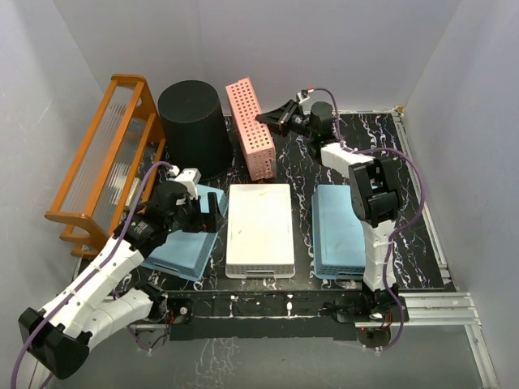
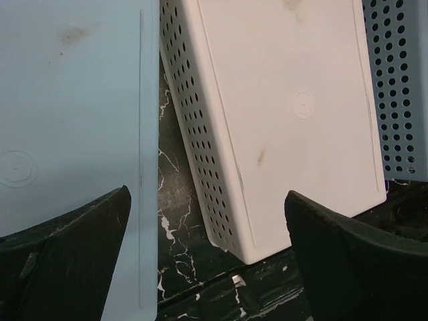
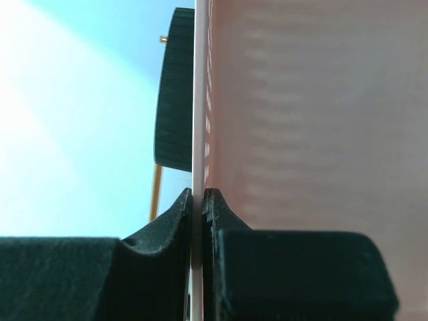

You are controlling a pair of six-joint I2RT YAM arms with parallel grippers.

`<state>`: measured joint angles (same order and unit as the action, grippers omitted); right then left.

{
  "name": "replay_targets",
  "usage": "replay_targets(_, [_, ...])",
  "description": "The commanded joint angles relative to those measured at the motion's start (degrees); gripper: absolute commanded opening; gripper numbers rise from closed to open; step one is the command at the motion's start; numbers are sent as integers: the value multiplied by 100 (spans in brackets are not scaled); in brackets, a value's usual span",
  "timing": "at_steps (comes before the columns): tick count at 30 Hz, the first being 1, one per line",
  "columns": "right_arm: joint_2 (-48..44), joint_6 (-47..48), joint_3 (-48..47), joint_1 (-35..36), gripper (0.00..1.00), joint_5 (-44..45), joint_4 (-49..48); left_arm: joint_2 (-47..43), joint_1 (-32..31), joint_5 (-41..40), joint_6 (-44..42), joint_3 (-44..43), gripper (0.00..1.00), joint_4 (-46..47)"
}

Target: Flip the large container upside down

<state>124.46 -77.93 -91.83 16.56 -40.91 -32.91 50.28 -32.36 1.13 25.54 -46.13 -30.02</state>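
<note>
My right gripper swings the pink basket's upper side away from the black bin and down toward the bare table [image 1: 294, 157] next, since the basket stands on edge.
The large container [image 1: 195, 126], a tall black ribbed bin, stands at the back left of the table with a flat closed end facing up. It also shows as a dark ribbed shape [image 3: 175, 87] in the right wrist view. My right gripper [image 1: 263, 120] reaches to the back and is shut on the thin wall of the pink basket [image 1: 251, 130], which stands on its long edge just right of the bin. In its wrist view the jaws [image 3: 198, 197] pinch the pink basket's wall [image 3: 314, 114]. My left gripper [image 1: 209, 214] hangs open over the left blue basket [image 1: 186, 243], holding nothing.
An orange rack [image 1: 105, 154] stands along the left wall beside the bin. A white basket [image 1: 259, 231] lies bottom up in the middle, a second blue basket [image 1: 336, 231] to its right. The left wrist view shows the white basket [image 2: 281, 114] and black marbled table [image 2: 177, 227].
</note>
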Motion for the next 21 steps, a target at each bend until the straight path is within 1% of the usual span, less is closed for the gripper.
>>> replay_targets(1, [-56, -1200, 401, -211, 0, -388, -1977, 64, 14, 202, -34, -100, 99, 67])
replay_targets(5, [-59, -1357, 814, -432, 0, -419, -2163, 89, 17, 333, 4, -80, 99, 210])
replay_targets(10, [113, -1986, 1346, -878, 0, -542, -2846, 88, 11, 304, -59, -145, 99, 127])
replay_targets(12, [147, -2018, 1545, -1035, 0, -590, -2862, 68, 16, 288, -74, -129, 99, 96])
replay_targets(15, [61, -1601, 1779, -1282, 0, -618, -2386, 93, 16, 310, -75, -116, 99, 120])
replay_targets(18, [-159, -749, 1858, -1583, 0, -501, -1312, 244, 11, 446, -106, -213, 99, 88])
replay_targets(19, [-231, -400, 1805, -1608, 5, -434, -788, 300, 13, 493, -117, -242, 99, 79])
replay_targets(21, [-375, 538, 1611, -1853, 30, -244, 233, 384, 19, 535, -129, -272, 99, 80])
